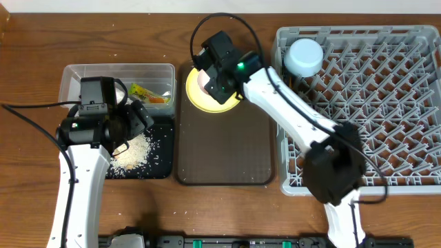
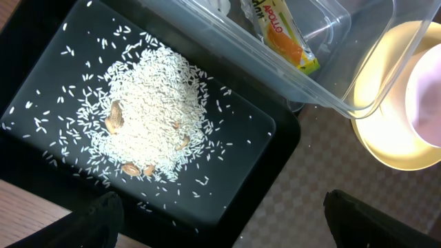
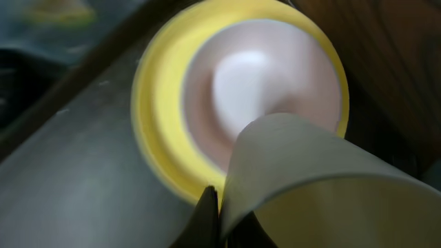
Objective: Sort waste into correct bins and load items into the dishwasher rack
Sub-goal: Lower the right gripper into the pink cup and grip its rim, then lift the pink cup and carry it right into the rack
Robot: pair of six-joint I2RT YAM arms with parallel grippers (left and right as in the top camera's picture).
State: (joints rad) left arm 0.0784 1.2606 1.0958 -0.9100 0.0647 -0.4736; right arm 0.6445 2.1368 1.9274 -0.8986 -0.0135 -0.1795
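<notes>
My right gripper will swing to the right in the overhead view and tilt the cup onto the rack [image 1: 386, 103] slots beside the light-blue bowl [image 1: 304, 56], because those slots are empty.
My right gripper [image 1: 220, 72] is shut on the rim of the white cup [image 3: 310, 179] and holds it just above the pale pink bowl [image 3: 269, 76], which sits on the yellow plate [image 1: 200, 96]. My left gripper [image 2: 220, 220] is open and empty, hovering over the near corner of the black tray [image 2: 241, 179]. That tray holds a heap of rice scraps [image 2: 148, 103] with a few brown bits. The green-and-orange wrapper [image 2: 286, 38] lies in the clear tub [image 2: 344, 41]. A light-blue bowl [image 1: 304, 56] sits upside down in the grey rack [image 1: 386, 103]. No chopsticks show.
The brown serving tray [image 1: 224, 151] lies between the black tray and the rack, with the yellow plate at its far end. The clear tub stands behind the black tray, close against the plate. Bare wooden table runs along the front edge.
</notes>
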